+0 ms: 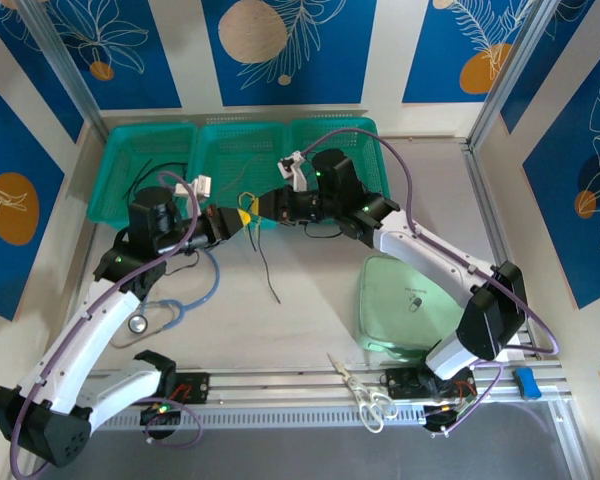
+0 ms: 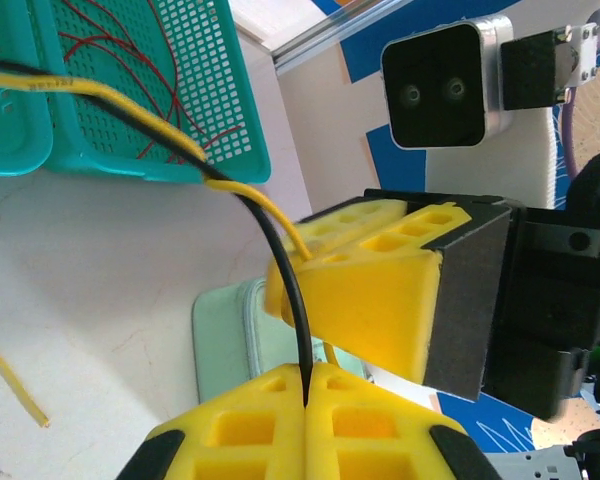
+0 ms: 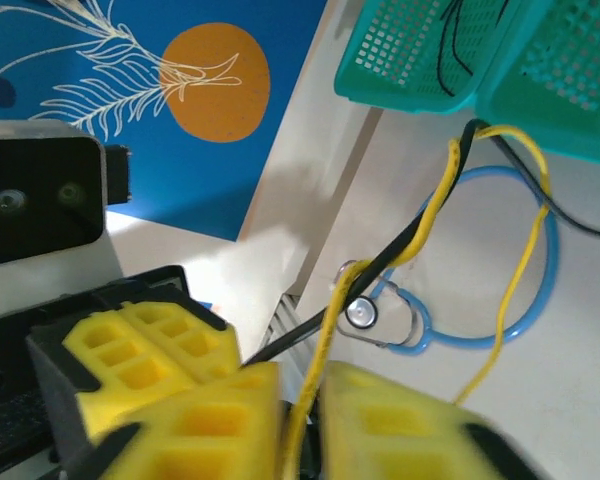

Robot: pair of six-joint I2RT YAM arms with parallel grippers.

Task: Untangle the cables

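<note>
The black cable comes back over the table beside the stethoscope next, where my left gripper releases it, since the yellow one twists along it.
My two grippers meet tip to tip just in front of the teal baskets. The left gripper is shut on a black cable that rises from between its yellow fingers. The right gripper is shut on a yellow cable, which runs up twisted along the black cable. From above, the left gripper and right gripper almost touch, and a dark cable end hangs down to the table below them. Red cables lie curled in one basket.
A light-blue stethoscope lies on the table by the left arm. A pale green case sits at the right, scissors lie on the front rail, and a small blue block is at the far right.
</note>
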